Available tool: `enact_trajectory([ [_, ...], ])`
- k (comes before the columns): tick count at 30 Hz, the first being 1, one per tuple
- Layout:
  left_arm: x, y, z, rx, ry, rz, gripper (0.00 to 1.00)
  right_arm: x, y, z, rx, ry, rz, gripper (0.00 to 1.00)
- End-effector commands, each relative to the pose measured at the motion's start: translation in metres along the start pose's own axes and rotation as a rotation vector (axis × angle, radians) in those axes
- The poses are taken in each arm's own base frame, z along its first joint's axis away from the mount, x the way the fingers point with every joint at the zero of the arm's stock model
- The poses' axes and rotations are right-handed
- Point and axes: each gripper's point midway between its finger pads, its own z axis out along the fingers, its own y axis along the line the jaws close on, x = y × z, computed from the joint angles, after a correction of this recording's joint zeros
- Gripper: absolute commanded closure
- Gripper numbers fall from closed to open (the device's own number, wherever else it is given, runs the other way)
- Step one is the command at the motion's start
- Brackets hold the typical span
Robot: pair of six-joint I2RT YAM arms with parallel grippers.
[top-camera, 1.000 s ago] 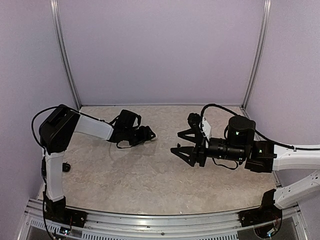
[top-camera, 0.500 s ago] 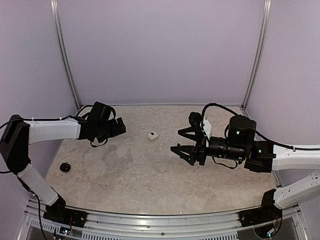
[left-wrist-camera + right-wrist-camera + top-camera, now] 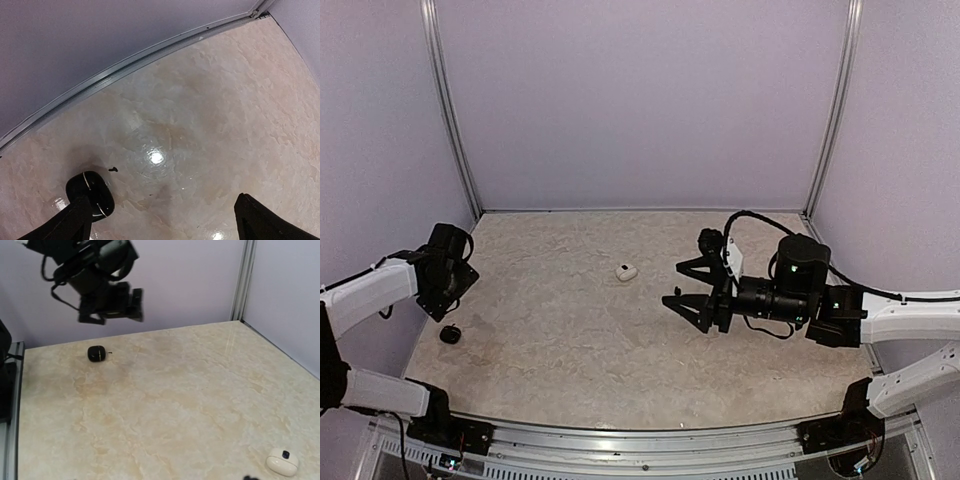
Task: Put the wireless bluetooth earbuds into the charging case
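Note:
I will next lower my left gripper and pull it back to the black case (image 3: 449, 334), with its open fingers on both sides of the case.
A closed white charging case (image 3: 627, 271) lies alone on the marble table, and it shows a dark spot (image 3: 282, 461) in the right wrist view. A closed black charging case (image 3: 449, 334) lies near the left edge. My left gripper (image 3: 444, 300) hovers just above and behind that black case (image 3: 90, 192), open wide with nothing between its fingers (image 3: 75, 222). My right gripper (image 3: 680, 285) hangs open and empty to the right of the white case, pointing left. The wireless bluetooth earbuds are out of view.
The table is walled by purple panels with metal posts (image 3: 832, 110) at the back corners. A metal rail (image 3: 150, 57) runs along the left wall close to the black case. Both arm bases sit on the near rail (image 3: 640, 440).
My left gripper let go of the white case at mid-table, opened wide and swung back left to hover over the black case. The right arm hardly moved.

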Motion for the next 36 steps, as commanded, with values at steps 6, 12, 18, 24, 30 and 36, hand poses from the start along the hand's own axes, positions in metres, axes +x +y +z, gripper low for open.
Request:
enact_trajectory([
  [6, 0.016, 0.073, 0.026, -0.187, 0.083, -0.163, 0.01, 0.0, -0.004, -0.002, 0.004, -0.02, 0.004, 0.29],
  [12, 0.021, 0.087, 0.034, -0.208, 0.098, -0.204, 0.07, 0.002, -0.005, -0.002, 0.007, -0.016, 0.003, 0.29],
  [18, 0.029, 0.081, 0.046, -0.187, 0.134, -0.184, 0.13, 0.0, -0.006, -0.001, 0.005, -0.017, 0.0, 0.29],
  [24, 0.044, 0.082, 0.06, -0.215, 0.189, -0.162, 0.23, 0.001, -0.006, -0.001, 0.007, -0.014, 0.004, 0.29],
  [30, 0.052, 0.08, 0.066, -0.22, 0.226, -0.156, 0.3, 0.001, -0.009, -0.002, 0.018, -0.013, 0.004, 0.29],
  [36, 0.062, 0.077, 0.069, -0.197, 0.261, -0.161, 0.42, -0.001, -0.009, -0.002, 0.017, -0.015, 0.005, 0.29],
])
